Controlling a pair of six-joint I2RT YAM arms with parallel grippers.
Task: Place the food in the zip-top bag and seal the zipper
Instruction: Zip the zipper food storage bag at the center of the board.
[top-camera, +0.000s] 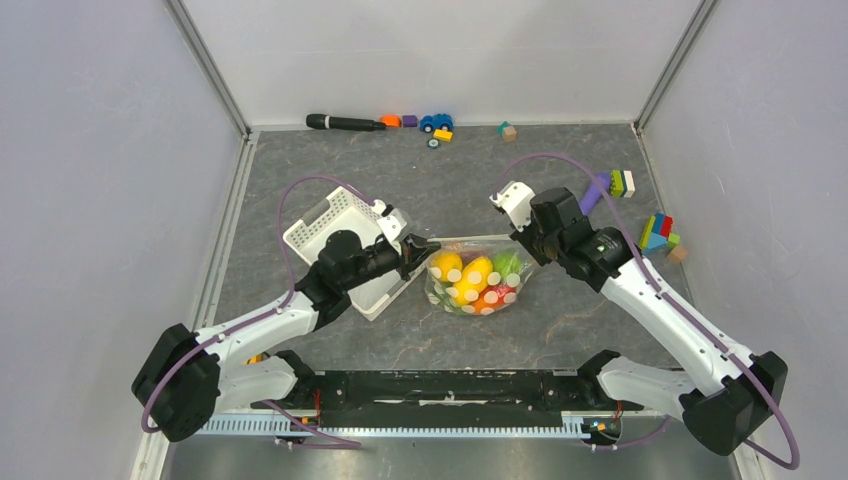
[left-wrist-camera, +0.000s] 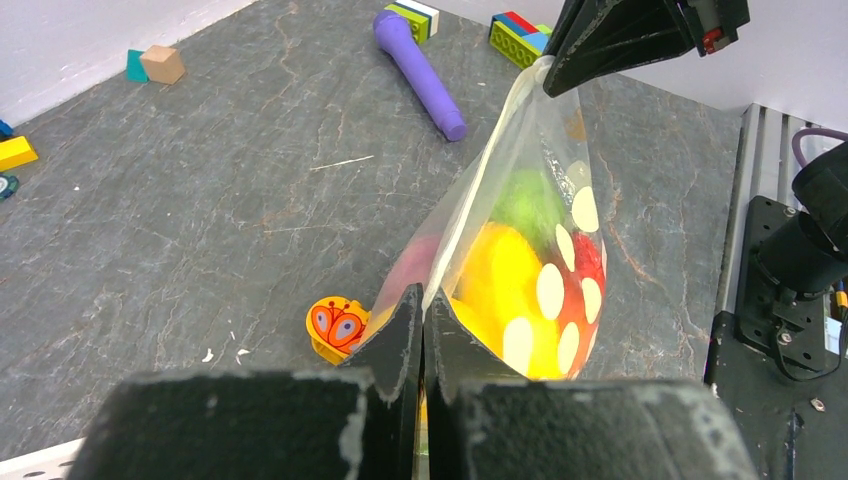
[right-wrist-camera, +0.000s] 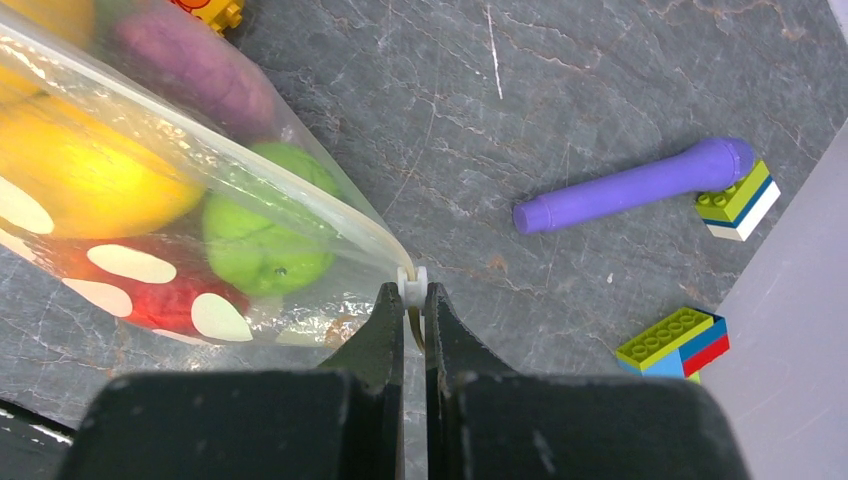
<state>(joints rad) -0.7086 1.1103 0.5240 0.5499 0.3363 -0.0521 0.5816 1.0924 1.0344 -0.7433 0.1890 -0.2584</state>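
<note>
The small white slider (right-wrist-camera: 413, 287) is already at the end of the zipper, so my right gripper will next pull slightly away from my left gripper and then open.
The zip-top bag (top-camera: 476, 282) lies mid-table, stretched between both grippers, with the food inside. A yellow piece (left-wrist-camera: 500, 265), a green piece (right-wrist-camera: 262, 240), a red piece (right-wrist-camera: 150, 290) and a purple piece (right-wrist-camera: 200, 70) show through the plastic. My left gripper (top-camera: 428, 248) is shut on the bag's left top corner (left-wrist-camera: 424, 308). At the right end of the zipper (top-camera: 475, 239), my right gripper (top-camera: 524, 246) is shut on a small white slider (right-wrist-camera: 412, 283). The bag's top edge runs taut from one gripper to the other.
A white lattice basket (top-camera: 330, 225) sits just left of the bag, under my left arm. An orange butterfly block (left-wrist-camera: 337, 328) lies by the bag's left corner. A purple handle (right-wrist-camera: 630, 188) and coloured blocks (top-camera: 658, 235) lie at the right. More toys (top-camera: 436, 124) line the back wall.
</note>
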